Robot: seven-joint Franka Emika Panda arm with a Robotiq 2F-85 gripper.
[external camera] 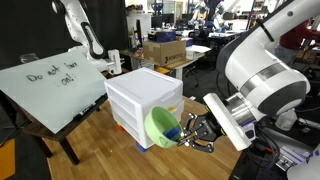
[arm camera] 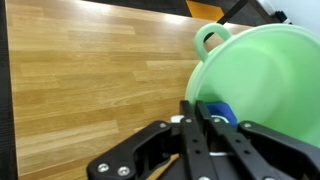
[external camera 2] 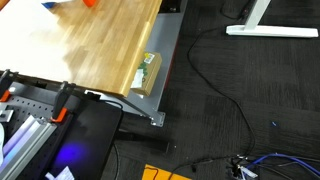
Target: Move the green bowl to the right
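The robot's gripper should next turn and go down, away from the drawer unit (external camera: 140, 95) to the bare tabletop, and let go of the bowl's rim there.
The green bowl (external camera: 160, 127) is light lime-green plastic. It is lifted and tilted on its side over the wooden table (external camera: 105, 145), right in front of the white drawer unit (external camera: 140, 95). My gripper (external camera: 184, 131) is shut on the bowl's rim. In the wrist view the bowl (arm camera: 262, 65) fills the right side, and my fingers (arm camera: 197, 108) pinch its rim, one inside and one outside. A small blue object (arm camera: 219, 112) shows inside the bowl by the fingers. The bowl does not show in the exterior view that looks at the table's edge.
A whiteboard (external camera: 50, 85) with writing leans on a dark stand at the table's left side. A second robot arm (external camera: 85, 35) and a cardboard box (external camera: 165, 50) stand behind. An exterior view shows the table's edge (external camera 2: 150, 95), a small box (external camera 2: 148, 72) under it and cables (external camera 2: 215, 90) on the floor.
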